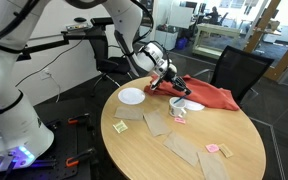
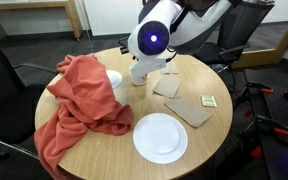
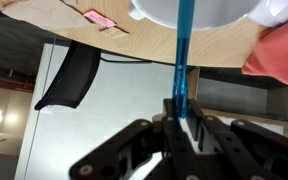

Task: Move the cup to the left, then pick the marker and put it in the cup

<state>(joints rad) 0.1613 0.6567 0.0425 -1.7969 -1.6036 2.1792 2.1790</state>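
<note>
My gripper needs to ease down toward the white cup next and let go of the marker. The cup is just below my gripper, and the marker's far end reaches the cup.
My gripper is shut on the marker, a thin blue-green stick that runs straight out from between the jaws. Its far end meets the white cup at the top of the wrist view. In both exterior views the gripper hangs low over the round table, right beside the small white cup. The cup stands near the red cloth. The marker is visible in exterior view 1 as a thin blue stick angled down into the cup, but is hidden behind the arm in exterior view 2.
A flat white plate lies on the wooden table. Brown paper pieces, a yellow card and pink cards are scattered about. Black chairs stand around the table.
</note>
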